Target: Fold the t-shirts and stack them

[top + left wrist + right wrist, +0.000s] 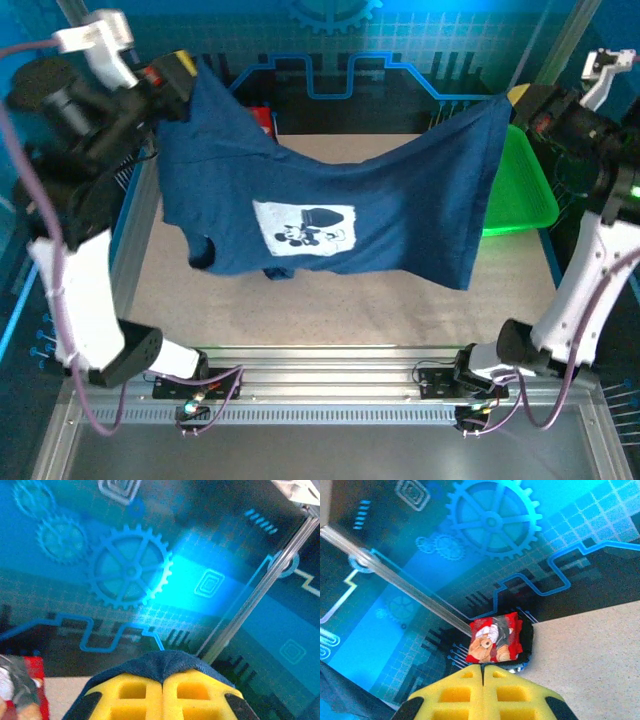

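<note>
The shirt hangs spread in mid-air, so I next move my right gripper down and back past the green basket to the bare tabletop and release the shirt's corner.
A navy blue t-shirt (330,195) with a white cartoon chest print (305,227) hangs spread in the air above the table, sagging in the middle. My left gripper (185,65) holds its upper left corner; in the left wrist view the yellow pads (135,692) are shut with navy cloth (165,662) bunched over their tips. At the upper right corner, my right gripper (515,98) is also shut (482,672); navy cloth (340,700) hangs beside it. A folded red t-shirt with a teddy-bear print (494,639) lies on a stack at the table's back edge (262,118).
A green plastic mesh basket (520,185) stands at the right, partly behind the hanging shirt. The beige table (300,300) lies beneath the shirt. Frame posts (410,592) and a blue patterned back wall (130,570) close the space.
</note>
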{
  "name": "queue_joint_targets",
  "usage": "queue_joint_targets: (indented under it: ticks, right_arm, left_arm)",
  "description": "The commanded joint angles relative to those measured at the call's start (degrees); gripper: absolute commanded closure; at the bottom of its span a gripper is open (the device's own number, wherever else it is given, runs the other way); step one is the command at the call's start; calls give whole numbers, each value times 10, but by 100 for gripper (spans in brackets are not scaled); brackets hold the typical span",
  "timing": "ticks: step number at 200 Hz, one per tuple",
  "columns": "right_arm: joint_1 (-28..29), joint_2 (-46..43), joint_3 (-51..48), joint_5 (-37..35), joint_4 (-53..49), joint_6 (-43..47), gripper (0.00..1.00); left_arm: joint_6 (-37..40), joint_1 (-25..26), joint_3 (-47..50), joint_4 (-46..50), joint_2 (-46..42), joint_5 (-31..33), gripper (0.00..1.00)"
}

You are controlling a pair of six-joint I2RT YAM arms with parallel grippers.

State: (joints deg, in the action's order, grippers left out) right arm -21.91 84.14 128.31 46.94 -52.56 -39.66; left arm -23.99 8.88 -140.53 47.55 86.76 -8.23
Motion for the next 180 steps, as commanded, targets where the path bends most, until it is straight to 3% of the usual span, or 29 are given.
queue_joint_targets:
  ticks: [1,32,46,57,86,103,127,156,170,180]
  right_arm:
    - [23,67,30,-12,15,4,100]
    - [50,172,51,-34,82,-13,100]
    - [57,234,100,-34,94,-23,100]
    - [62,287,167,-34,96,-23,100]
    - [51,403,346,-28,125,-93,100]
    - [34,427,397,-23,150,-142,100]
    - [13,388,370,-13,161,-136,100]
    - [-5,301,254,2,123,-67,100]
    - [-13,249,168,1,88,-16,100]
    - [-15,202,82,3,76,17,100]
  left_arm:
    - [-55,-24,-14,-57,73,-80,100]
    - [-110,-63,-92,-95,199,-141,100]
    - [-107,-82,-152,-127,264,-207,100]
    - [-108,-96,-192,-134,302,-216,100]
    - [-157,-140,-198,-219,312,-227,100]
    - [-173,-161,-199,-253,300,-229,100]
    - [-180,-180,-198,-264,276,-252,100]
    - [-158,-189,-174,-246,232,-301,100]
    - [-137,-187,-103,-222,183,-326,100]
    - [-113,-181,4,-215,124,-335,100]
